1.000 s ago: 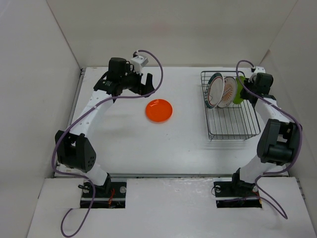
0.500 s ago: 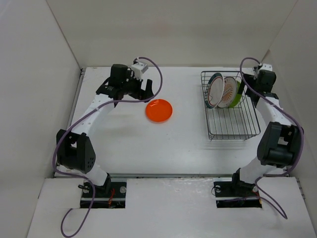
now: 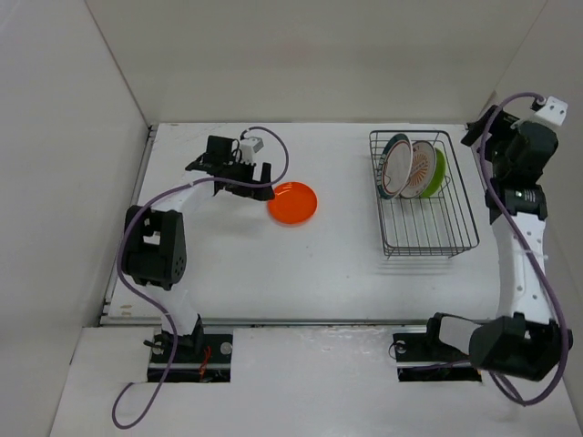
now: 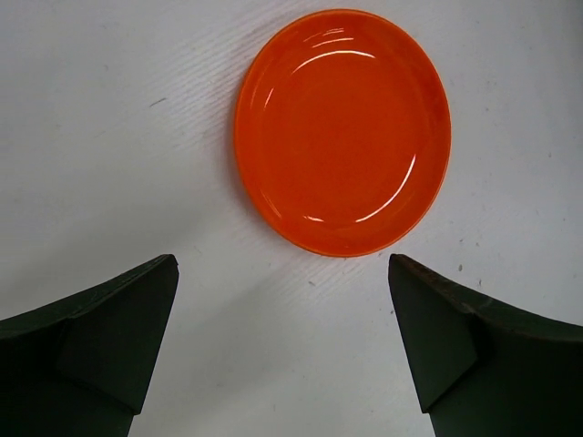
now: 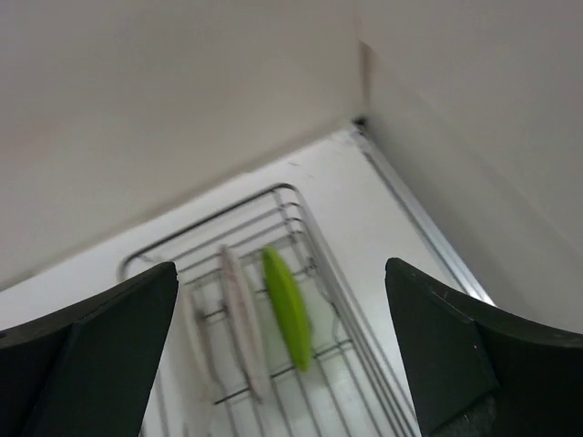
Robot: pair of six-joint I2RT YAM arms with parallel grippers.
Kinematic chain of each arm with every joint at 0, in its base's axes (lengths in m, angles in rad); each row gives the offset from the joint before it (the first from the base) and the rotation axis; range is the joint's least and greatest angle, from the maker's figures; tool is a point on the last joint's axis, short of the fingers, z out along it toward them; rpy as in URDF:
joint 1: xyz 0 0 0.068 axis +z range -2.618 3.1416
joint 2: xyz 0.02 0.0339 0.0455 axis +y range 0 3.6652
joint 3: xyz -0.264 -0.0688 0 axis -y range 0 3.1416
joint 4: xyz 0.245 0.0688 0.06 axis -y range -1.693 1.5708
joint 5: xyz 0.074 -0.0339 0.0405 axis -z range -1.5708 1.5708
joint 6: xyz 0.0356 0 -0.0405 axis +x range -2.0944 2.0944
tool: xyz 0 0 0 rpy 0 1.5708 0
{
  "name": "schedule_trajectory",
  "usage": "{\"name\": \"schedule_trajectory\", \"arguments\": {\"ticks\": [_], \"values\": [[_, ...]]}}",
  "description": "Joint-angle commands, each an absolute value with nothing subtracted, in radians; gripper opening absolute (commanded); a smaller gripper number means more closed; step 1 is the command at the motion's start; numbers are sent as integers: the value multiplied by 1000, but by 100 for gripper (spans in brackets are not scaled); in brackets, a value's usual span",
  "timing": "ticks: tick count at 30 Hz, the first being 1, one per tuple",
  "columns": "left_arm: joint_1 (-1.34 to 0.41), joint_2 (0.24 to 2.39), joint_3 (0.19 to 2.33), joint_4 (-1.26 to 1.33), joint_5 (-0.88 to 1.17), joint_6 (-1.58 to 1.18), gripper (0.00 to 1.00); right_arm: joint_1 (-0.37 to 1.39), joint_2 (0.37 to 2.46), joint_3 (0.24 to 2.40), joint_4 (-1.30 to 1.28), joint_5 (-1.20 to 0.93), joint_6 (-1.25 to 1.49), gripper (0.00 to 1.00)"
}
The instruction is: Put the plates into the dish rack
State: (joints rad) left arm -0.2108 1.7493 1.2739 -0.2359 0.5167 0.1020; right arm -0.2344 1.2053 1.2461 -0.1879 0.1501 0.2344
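Observation:
Next I will move my left gripper down and across onto the orange plate's nearest rim [image 3: 272, 193] [image 4: 275, 225], below and to its right in the top view, as the fingers span bare table.
An orange plate [image 3: 293, 202] [image 4: 343, 132] lies flat on the white table. My left gripper [image 3: 260, 180] [image 4: 282, 259] hovers just left of it, open, with bare table between the fingers. The dish rack [image 3: 428, 248] [image 5: 328, 264] stands at the right. Three plates stand on edge in its far end: a teal-rimmed one [image 3: 393, 164], an orange-patterned one [image 3: 421, 169] and a lime green one [image 3: 440, 171] [image 5: 289, 309]. My right gripper [image 3: 483, 146] [image 5: 281, 266] is raised above and right of the rack, open and holding nothing.
White walls [image 3: 319, 64] enclose the table at the back and on both sides. The rack sits close to the right wall, with a metal table edge strip [image 5: 428, 228] beside it. The right arm [image 3: 519, 246] stands tall along the right side.
My right gripper opened, let go of the lime green plate in the rack, and rose up and to the right. My left gripper dropped closer to the orange plate.

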Motion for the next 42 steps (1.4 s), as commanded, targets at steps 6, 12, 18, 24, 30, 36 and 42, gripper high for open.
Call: {"name": "schedule_trajectory", "arguments": {"ticks": [6,12,18,24,30,36,42], "values": [[-213,1934,1410,-259,637,66,100,-189,1040,1207,-77,-447,304,100],[-213,2055,1506,-291,637,44,95,-100,973,1173,-51,-561,344,100],[-213,2124,1575,-330,667,44,62,-46,931,1111,-41,-552,353,100],[-232,2171,1598,-363,678,44,43,-37,931,1078,-41,-552,353,100],[-232,2189,1624,-405,701,67,0,6,963,1031,-41,-552,362,100],[-201,2152,1744,-586,939,227,0,87,991,873,107,-632,353,100],[-164,1962,1766,-673,1095,370,0,150,1018,813,217,-669,341,100]]}}
